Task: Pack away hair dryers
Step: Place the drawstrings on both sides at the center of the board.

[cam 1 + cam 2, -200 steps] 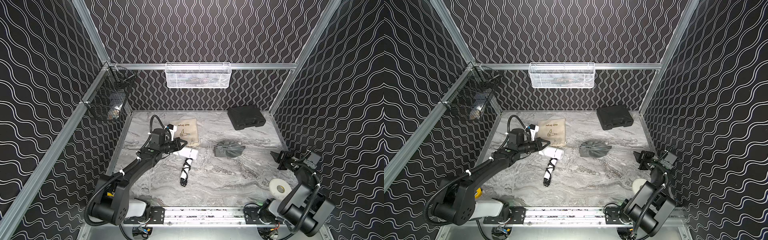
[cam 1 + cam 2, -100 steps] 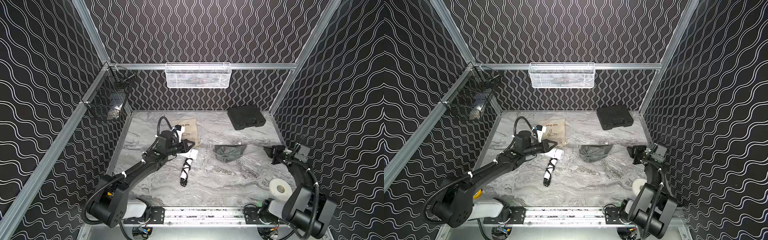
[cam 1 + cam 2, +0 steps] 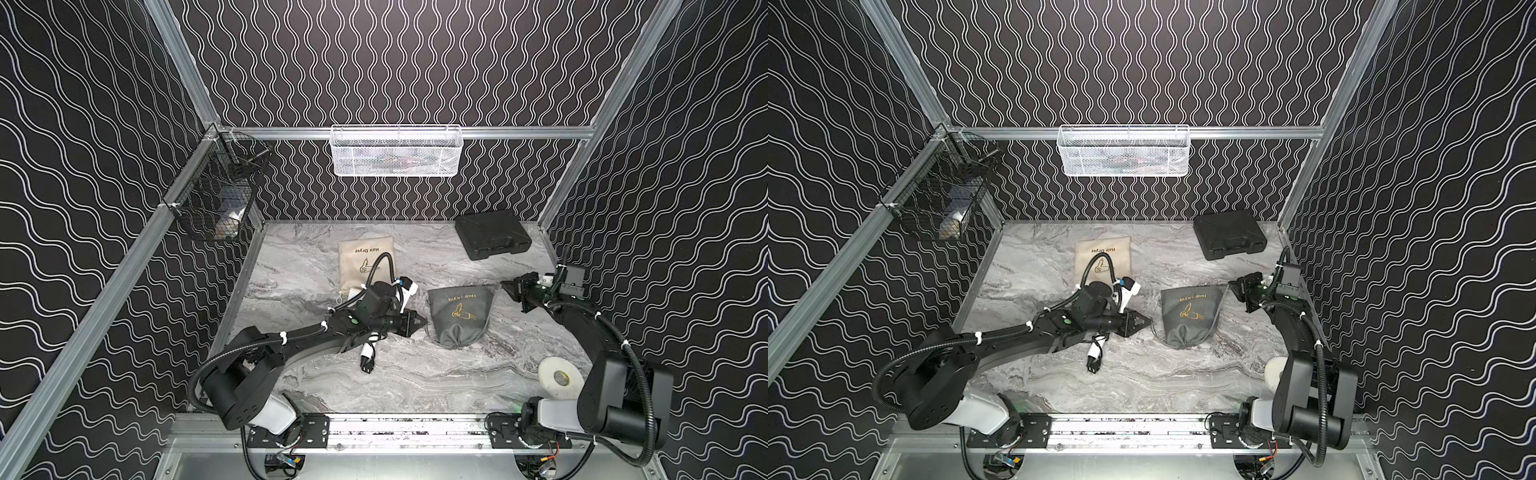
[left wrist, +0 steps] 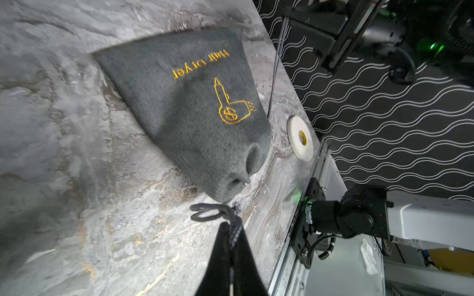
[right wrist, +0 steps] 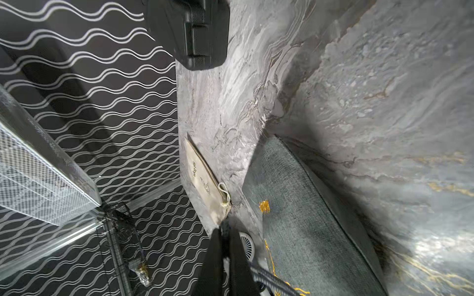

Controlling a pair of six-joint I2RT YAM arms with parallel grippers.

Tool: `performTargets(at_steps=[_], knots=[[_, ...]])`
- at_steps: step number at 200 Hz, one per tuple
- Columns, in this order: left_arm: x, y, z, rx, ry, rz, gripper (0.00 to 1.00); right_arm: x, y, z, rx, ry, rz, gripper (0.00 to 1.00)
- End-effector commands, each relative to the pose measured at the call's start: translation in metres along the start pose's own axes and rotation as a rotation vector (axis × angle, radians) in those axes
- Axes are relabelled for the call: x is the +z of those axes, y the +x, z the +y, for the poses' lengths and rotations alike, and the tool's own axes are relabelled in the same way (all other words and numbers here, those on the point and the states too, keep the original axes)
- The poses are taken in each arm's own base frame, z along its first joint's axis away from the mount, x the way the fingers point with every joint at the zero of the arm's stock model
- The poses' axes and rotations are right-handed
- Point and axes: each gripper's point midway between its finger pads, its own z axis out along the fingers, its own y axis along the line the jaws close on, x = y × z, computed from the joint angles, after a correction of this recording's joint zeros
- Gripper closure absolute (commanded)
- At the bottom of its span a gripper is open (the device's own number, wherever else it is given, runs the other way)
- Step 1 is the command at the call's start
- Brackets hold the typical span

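Note:
I should move my left gripper closer in toward the grey pouch's puckered neck (image 4: pixel 238 185) next and open it to let go of the black drawstring (image 4: pixel 207 212), because the cloth is already gathered.
A grey cloth pouch (image 3: pixel 459 316) (image 3: pixel 1192 316) printed "Hair Dryer" lies bulging mid-table, its puckered neck toward the front. My left gripper (image 3: pixel 422 322) (image 4: pixel 230 230) sits beside that neck, shut on a black drawstring (image 4: pixel 207 212). My right gripper (image 3: pixel 509 286) (image 5: pixel 223 230) hangs at the pouch's far right corner, shut on the other drawstring (image 5: pixel 272 279), which runs taut along the pouch. The white hair dryer lies mostly hidden under my left arm. Its cord-wound handle (image 3: pixel 368 353) pokes out toward the front, and its rear grille (image 5: pixel 246 246) shows in the right wrist view.
A beige pouch (image 3: pixel 365 262) lies flat behind my left wrist. A black hard case (image 3: pixel 492 235) sits at the back right, and a white tape roll (image 3: pixel 559 376) at the front right. A white mesh basket (image 3: pixel 395 151) and a black wire basket (image 3: pixel 216 199) hang on the walls.
My left gripper swung right, from the white dryer to the grey pouch's neck. My right gripper moved back and left. The pouch went from a gathered fan shape to stretched out.

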Motion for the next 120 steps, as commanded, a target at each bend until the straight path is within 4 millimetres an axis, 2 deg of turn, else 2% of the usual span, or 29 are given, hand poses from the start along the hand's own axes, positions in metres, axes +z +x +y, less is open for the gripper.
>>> performTargets(at_steps=[1,24,34,49,59,74,85,97,120], knots=[[0.012,-0.003,-0.01,0.003,0.023,-0.011,1.0,0.005,0.005,-0.007,-0.044,0.046,0.007,1.0],[0.027,0.011,-0.012,-0.011,0.027,0.031,1.0,0.011,0.012,-0.016,-0.063,0.085,0.028,1.0],[0.033,0.018,-0.012,-0.024,0.018,0.055,1.0,0.012,0.013,-0.027,-0.057,0.132,0.027,0.98],[0.041,0.029,-0.013,-0.026,-0.002,0.09,0.92,0.012,0.013,-0.043,-0.048,0.186,0.011,0.96],[0.044,0.037,-0.015,-0.013,-0.015,0.106,0.84,0.013,0.014,-0.05,-0.043,0.198,0.009,0.87],[0.048,0.045,-0.017,-0.002,-0.033,0.122,0.63,0.015,0.016,-0.059,-0.032,0.218,0.017,0.7],[0.05,0.049,-0.019,0.004,-0.036,0.131,0.52,0.016,0.018,-0.063,-0.027,0.222,0.023,0.56],[0.053,0.052,-0.02,0.006,-0.041,0.137,0.44,0.017,0.021,-0.063,-0.03,0.207,0.033,0.42],[0.062,0.06,-0.022,0.001,-0.029,0.169,0.41,0.015,0.028,-0.066,-0.039,0.201,0.052,0.29]])
